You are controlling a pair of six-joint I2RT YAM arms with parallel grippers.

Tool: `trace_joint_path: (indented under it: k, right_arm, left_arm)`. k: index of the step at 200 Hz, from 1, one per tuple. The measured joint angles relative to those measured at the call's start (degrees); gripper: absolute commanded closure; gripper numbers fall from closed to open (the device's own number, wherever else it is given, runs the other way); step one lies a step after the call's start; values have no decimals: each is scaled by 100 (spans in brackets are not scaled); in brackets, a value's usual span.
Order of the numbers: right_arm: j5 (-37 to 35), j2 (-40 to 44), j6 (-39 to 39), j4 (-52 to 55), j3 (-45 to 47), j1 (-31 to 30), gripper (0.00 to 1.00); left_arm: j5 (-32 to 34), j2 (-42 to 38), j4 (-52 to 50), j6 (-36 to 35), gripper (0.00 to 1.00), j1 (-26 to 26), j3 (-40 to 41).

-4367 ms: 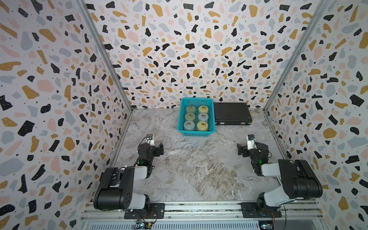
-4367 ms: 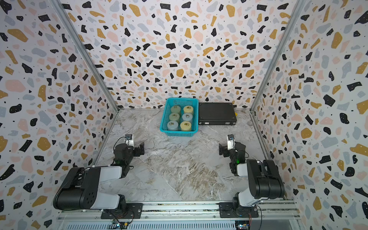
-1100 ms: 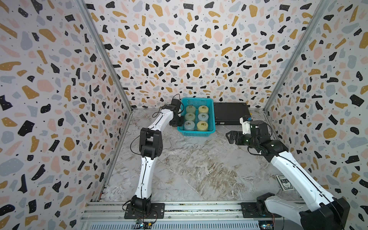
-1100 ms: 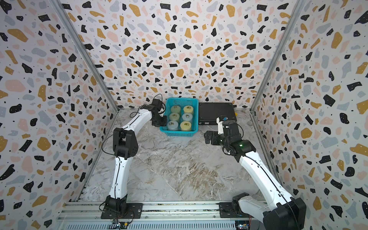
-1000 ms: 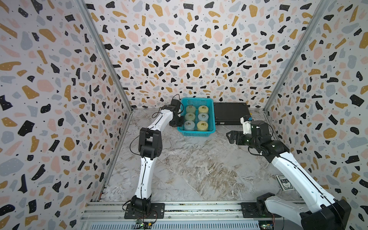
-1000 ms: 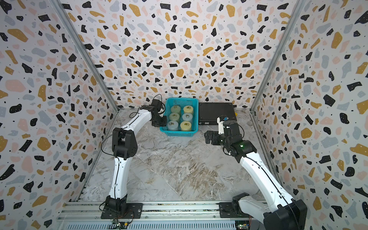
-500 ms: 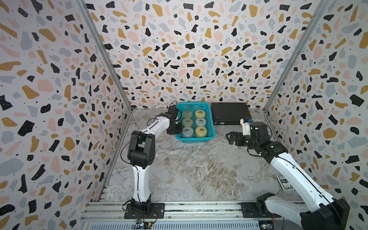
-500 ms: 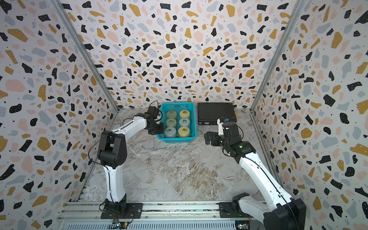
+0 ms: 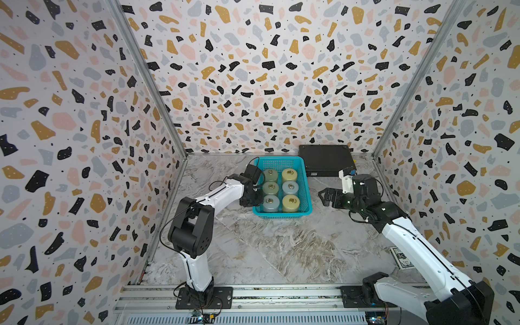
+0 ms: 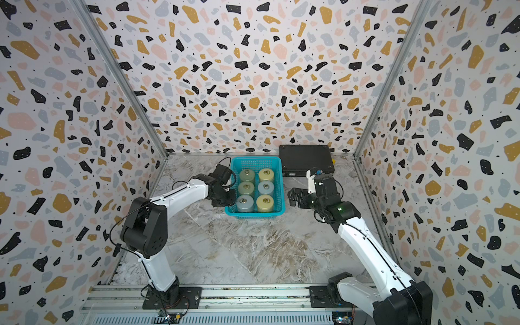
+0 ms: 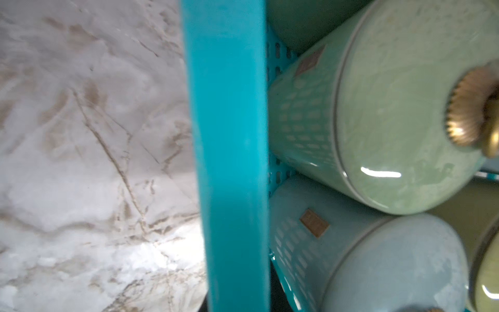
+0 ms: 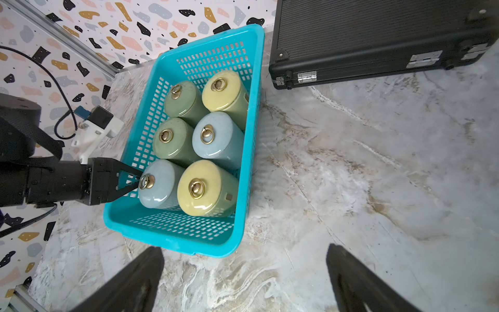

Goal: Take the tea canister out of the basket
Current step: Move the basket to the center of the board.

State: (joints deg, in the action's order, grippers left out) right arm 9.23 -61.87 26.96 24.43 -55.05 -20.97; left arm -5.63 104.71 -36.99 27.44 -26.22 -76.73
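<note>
My left gripper needs to slide the basket (image 9: 281, 215) toward my open right gripper and slightly back, across the bare marble still between them. Then it needs to let go of the basket's side.
The teal basket (image 9: 281, 215) (image 10: 253, 216) stands on the marble floor at mid-table. Several tea canisters stand upright inside it in two rows, green, pale blue and yellow, each with a brass ring knob. My left gripper (image 9: 254, 197) (image 12: 136, 179) is shut on the basket's left wall, beside the front pale blue canister (image 9: 270, 203) (image 12: 158, 186). The left wrist view shows the rim (image 11: 229, 135) close up, with a green canister (image 11: 391, 121) behind it. My right gripper (image 9: 323, 197) (image 12: 245, 250) hangs open to the right of the basket, holding nothing.
A flat black case (image 9: 326, 163) (image 12: 378, 35) lies against the back wall, right of the basket. A small card pack (image 9: 401, 257) lies by the right wall near the front. Patterned walls close in three sides.
My left gripper has dragged the basket forward, away from the back wall and the black case, with the canisters still inside. The right arm has stayed almost still.
</note>
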Motion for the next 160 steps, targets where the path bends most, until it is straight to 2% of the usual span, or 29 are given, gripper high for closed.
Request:
trace_joint_path:
  k: [39,70,89,102,121,136,160]
  right_arm:
    - [17,72,11,0,24,-4,1]
    - [17,72,11,0,26,-17,1]
    - [17,72,11,2,26,-24,1]
    - [17,72,11,9,26,-28,1]
    - [20,72,11,48,26,-33,1]
    - [20,72,9,96,26,-33,1]
    - [-15,22,17,289,-11,-59,1]
  left_arm:
    - [11,0,85,249,91,-372,26]
    - [20,0,101,387,81,-505,26]
    - [2,0,39,321,69,-525,26]
    - [-22,-15,31,304,55,-568,24]
    - [-68,-105,-11,258,49,-629,24]
    - [-98,-223,-39,280,37,-660,22]
    - [-127,-431,-87,323,27,-656,22]
